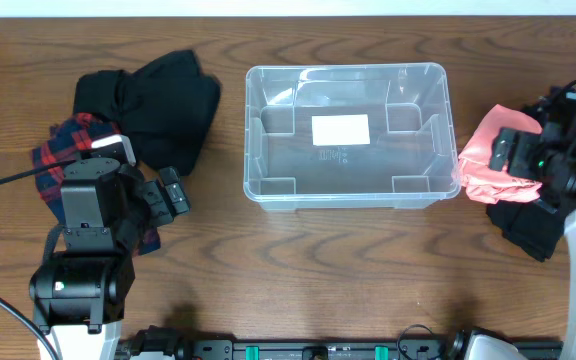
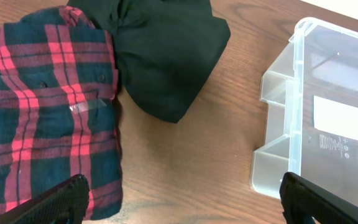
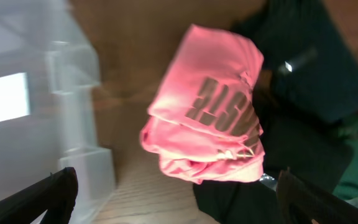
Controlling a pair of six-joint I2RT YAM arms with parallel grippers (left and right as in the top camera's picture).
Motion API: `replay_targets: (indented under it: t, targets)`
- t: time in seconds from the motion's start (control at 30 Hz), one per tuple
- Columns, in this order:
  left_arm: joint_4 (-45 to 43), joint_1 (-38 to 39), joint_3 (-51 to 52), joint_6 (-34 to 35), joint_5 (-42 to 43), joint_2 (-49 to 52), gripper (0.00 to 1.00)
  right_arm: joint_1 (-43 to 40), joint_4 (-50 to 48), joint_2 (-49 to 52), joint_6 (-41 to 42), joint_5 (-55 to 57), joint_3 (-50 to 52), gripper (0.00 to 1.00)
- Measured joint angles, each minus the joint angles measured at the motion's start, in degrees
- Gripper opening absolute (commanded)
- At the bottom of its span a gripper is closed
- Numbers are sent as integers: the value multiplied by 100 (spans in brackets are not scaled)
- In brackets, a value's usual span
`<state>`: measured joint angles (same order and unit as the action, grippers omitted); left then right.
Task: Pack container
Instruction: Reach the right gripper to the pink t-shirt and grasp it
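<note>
The pink garment's printed side lies on top of the dark clothes, below my right gripper's open fingers, so the gripper needs to lower onto it next.
The clear plastic container (image 1: 346,135) stands in the middle of the table with a white label (image 1: 340,129) on its base and nothing inside; it also shows in the left wrist view (image 2: 303,118) and the right wrist view (image 3: 73,106). My left gripper (image 2: 180,200) is open and empty over bare wood between a folded red-and-dark plaid shirt (image 2: 48,106) and the container. My right gripper (image 3: 178,198) is open and empty above a folded pink garment (image 3: 207,106) that lies right of the container on dark clothes.
A folded black garment (image 1: 158,100) lies left of the container, beside the plaid shirt (image 1: 63,150). Dark clothes (image 1: 528,225) lie under and beside the pink garment (image 1: 488,155) at the right edge. A rail (image 1: 318,350) runs along the front edge.
</note>
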<state>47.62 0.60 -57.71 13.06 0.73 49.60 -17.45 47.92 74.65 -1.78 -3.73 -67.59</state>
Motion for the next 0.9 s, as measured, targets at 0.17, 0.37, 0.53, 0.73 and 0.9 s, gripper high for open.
replay_targets:
  t: [0.17, 0.37, 0.53, 0.73, 0.9]
  targets:
    - [17, 0, -2, 2, 7, 2, 98, -579, 35, 946, 33, -140, -15, 99]
    - [17, 0, -2, 0, 20, 2, 98, -914, -282, 1906, 111, -319, -13, 97]
    - [20, 0, -2, 0, 20, 2, 98, -931, -616, 2623, 136, -437, -11, 95]
    - [17, 0, -2, 2, 20, 2, 98, -944, -955, 3246, 212, -361, -24, 41]
    - [17, 0, -2, 0, 20, 2, 98, -975, -992, 3224, 243, -577, -28, 12]
